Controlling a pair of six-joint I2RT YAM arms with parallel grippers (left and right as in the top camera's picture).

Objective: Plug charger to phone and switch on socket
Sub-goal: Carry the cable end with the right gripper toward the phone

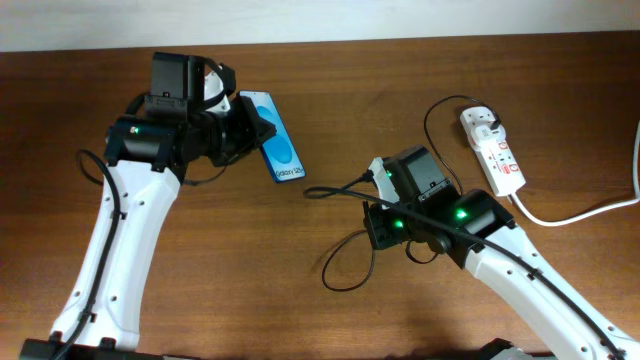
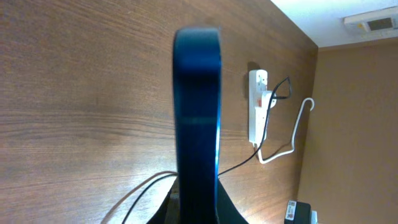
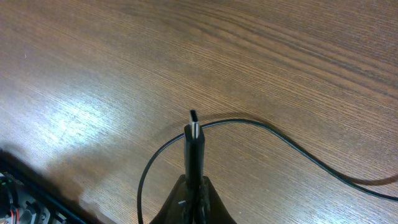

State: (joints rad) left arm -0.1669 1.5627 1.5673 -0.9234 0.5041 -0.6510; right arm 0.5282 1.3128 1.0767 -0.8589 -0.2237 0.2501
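The tabletop is below my right gripper and the plug is still raised, so next I should lower the gripper toward the tabletop by the cable's curve (image 1: 351, 250) (image 3: 231, 151) and let go of the plug.
The phone (image 1: 276, 140) with its lit blue screen is held off the table by my left gripper (image 1: 250, 128), which is shut on the middle of its long side. In the left wrist view the phone (image 2: 198, 118) stands edge-on between the jaws (image 2: 198, 202). My right gripper (image 3: 194, 199) is shut on the charger's plug (image 3: 194, 146), whose metal tip points away from the camera. In the overhead view the right gripper (image 1: 378, 178) sits right of the phone, and the black cable (image 1: 345, 262) loops on the table. The white socket (image 1: 493, 150) lies at the far right, with the white adapter (image 1: 487, 122) plugged in.
The socket's thick white cord (image 1: 585, 212) runs off to the right edge. The socket also shows in the left wrist view (image 2: 257, 106). The charger cable curves over the table in the right wrist view (image 3: 292, 149).
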